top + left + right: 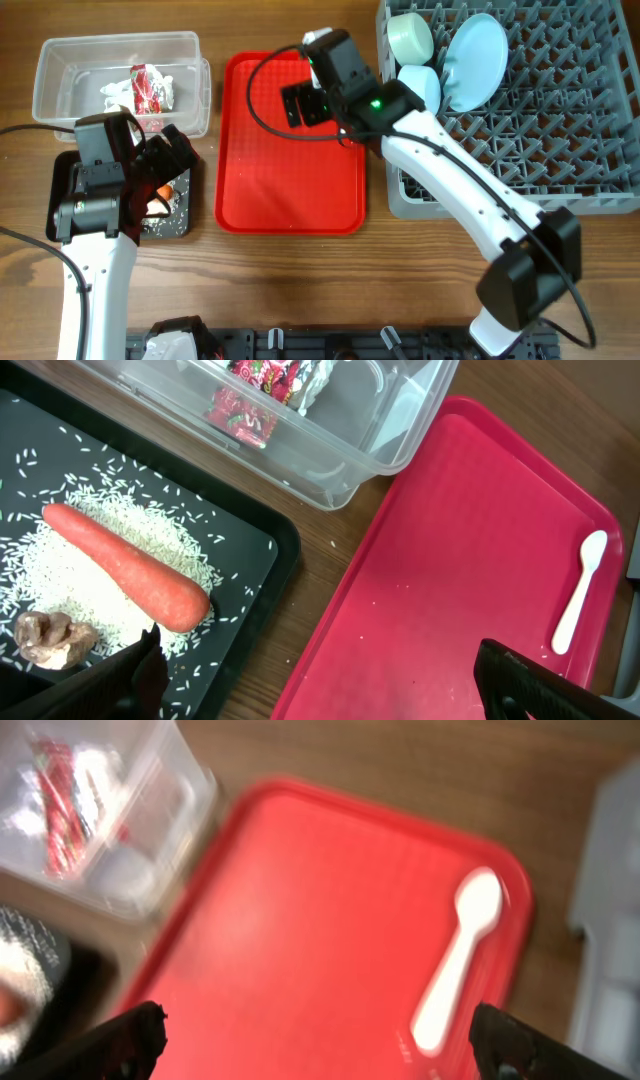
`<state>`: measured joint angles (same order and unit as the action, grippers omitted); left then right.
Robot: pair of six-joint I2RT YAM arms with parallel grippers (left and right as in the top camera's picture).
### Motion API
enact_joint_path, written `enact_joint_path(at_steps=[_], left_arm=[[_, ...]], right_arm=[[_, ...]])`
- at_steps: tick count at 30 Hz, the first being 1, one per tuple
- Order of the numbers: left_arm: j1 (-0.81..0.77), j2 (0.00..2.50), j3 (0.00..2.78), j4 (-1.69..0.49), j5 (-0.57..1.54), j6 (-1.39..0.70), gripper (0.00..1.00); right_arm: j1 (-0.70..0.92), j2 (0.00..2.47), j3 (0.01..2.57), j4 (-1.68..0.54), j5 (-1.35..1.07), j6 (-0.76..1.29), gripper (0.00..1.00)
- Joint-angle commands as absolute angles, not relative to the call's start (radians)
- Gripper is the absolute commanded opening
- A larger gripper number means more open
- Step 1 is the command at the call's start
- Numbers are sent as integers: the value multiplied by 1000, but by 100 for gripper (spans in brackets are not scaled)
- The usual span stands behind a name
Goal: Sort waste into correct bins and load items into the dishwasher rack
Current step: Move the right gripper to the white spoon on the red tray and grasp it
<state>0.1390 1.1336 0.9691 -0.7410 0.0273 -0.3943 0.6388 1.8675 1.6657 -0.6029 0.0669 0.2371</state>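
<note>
The white spoon lies slanted and off-center, so my right gripper comes down next toward the rack side of the red tray, turning over the spoon's handle.
The white spoon lies at the far right end of the red tray; it also shows in the right wrist view. My right gripper is open and empty above that tray, just left of the spoon. My left gripper is open and empty between the black tray and the red tray. The black tray holds an orange carrot and rice. The clear tub holds the red wrapper and tissue. The grey rack holds the blue plate and two bowls. The yellow cup is not visible.
A small brown scrap lies on the rice in the black tray. A few rice grains dot the red tray. The right arm reaches from the front right across the rack's left edge. The clear tub's corner sits next to the red tray.
</note>
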Motion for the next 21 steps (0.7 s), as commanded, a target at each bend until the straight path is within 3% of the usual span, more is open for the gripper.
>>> enact_joint_path(at_steps=[1,10,15,21], left_arm=[[145,1135,985,-738,21,-397,100],[145,1135,985,-738,21,-397,100],[145,1135,985,-738,21,-397,100],[145,1135,985,-738,21,-397,100]], right_arm=[[626,2030,1699,-532,73,338,100],[551,2220,1695,-302,-27,447,99],[548,2239,1693,-300,178,497,84],[548,2292,1693,-278,234,531,71]])
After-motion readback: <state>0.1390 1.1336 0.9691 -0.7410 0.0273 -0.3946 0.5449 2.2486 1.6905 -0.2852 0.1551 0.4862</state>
